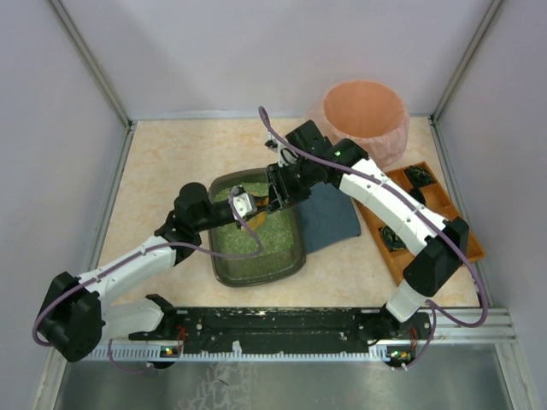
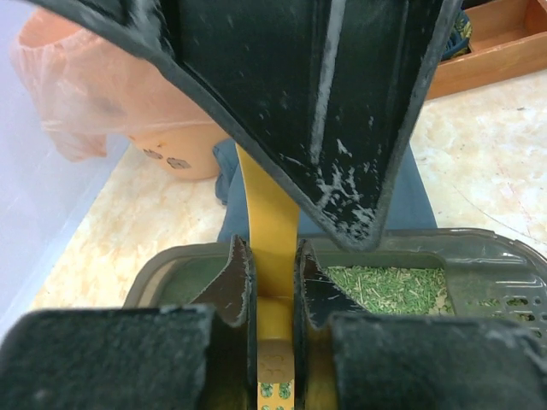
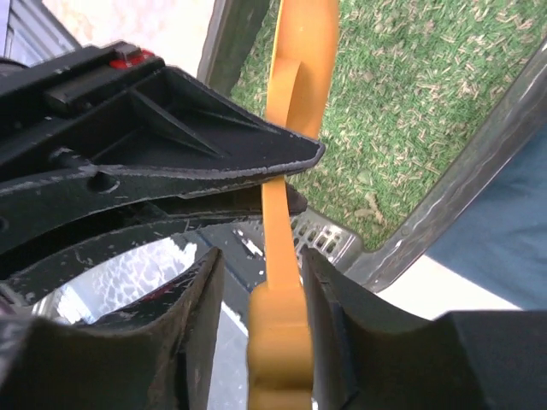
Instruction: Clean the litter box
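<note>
My left gripper holds the scoop's handle (image 2: 267,213), so next my right gripper needs to draw off toward the blue cloth, turn, then return onto the handle's loose end.
The litter box (image 1: 256,272), a dark grey tray of green litter, sits mid-table. Both grippers meet above its far end around a yellow scoop (image 1: 263,203). My left gripper (image 1: 248,203) is shut on the scoop's handle (image 2: 267,213), both pads pressed flat against it (image 2: 272,256), with the box's rim (image 2: 504,248) and litter below. My right gripper (image 1: 278,192) straddles the same handle (image 3: 282,248) from the other side; its jaws (image 3: 262,256) stand open, with a gap on the left of the handle. Litter (image 3: 402,102) and the box's rim (image 3: 479,162) lie beneath.
A round pink-lined bin (image 1: 365,115) stands at the back right. An orange compartmented tray (image 1: 427,213) lies along the right side. A blue cloth (image 1: 329,218) lies between the litter box and that tray. The bin (image 2: 128,102) is also in the left wrist view.
</note>
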